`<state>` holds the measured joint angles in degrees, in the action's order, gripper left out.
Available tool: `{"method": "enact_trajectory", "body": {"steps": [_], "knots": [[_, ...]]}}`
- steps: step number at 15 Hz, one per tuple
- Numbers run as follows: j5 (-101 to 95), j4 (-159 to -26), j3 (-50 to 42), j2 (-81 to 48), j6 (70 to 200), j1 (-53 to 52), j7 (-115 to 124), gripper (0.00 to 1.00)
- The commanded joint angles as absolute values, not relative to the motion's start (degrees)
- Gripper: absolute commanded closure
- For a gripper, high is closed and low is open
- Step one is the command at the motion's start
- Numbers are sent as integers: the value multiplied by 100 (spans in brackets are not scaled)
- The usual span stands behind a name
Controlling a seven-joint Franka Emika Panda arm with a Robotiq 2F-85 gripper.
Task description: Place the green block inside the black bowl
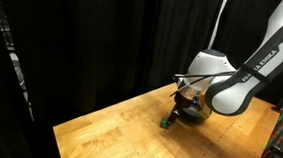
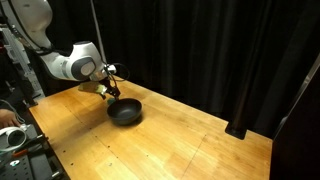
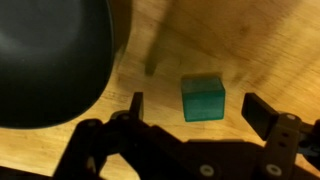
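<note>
The robot's gripper should come down until its fingers are on either side of the green block [image 1: 166, 120] [image 3: 204, 97] and then close, as the block lies just below it.
In the wrist view the green block [image 3: 204, 97], a small green cube, lies on the wooden table between my open gripper's [image 3: 198, 108] two dark fingers, touching neither. The black bowl [image 3: 50, 55] fills the upper left of that view, close beside the block. In an exterior view the green block [image 1: 166, 120] shows on the table just below my gripper [image 1: 177, 107], with the bowl mostly hidden behind the arm. In an exterior view the black bowl [image 2: 125, 111] sits on the table and my gripper [image 2: 105, 92] hangs low at its far left edge.
The wooden table [image 2: 160, 145] stretches wide around the bowl. Black curtains [image 1: 94, 36] hang behind it. Equipment stands at the table's edge [image 2: 15, 135]. The table's front corner [image 1: 62, 134] is well away from the block.
</note>
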<state>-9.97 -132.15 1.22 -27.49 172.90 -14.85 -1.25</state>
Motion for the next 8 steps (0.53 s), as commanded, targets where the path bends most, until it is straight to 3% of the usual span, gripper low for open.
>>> {"method": "enact_trajectory", "body": {"steps": [1, 3, 4, 5, 8], "knots": [[-1058, -12802, -100, -3231, 17487, -1736, 21, 0], [-1056, -12689, -181, -3394, 17535, -1826, 34, 0], [-1042, -12630, -187, -3462, 17540, -1840, 37, 10], [-1054, -12601, -236, -3493, 17539, -1882, 43, 28], [-1073, -12526, -400, -3538, 17556, -2040, 84, 51]]}}
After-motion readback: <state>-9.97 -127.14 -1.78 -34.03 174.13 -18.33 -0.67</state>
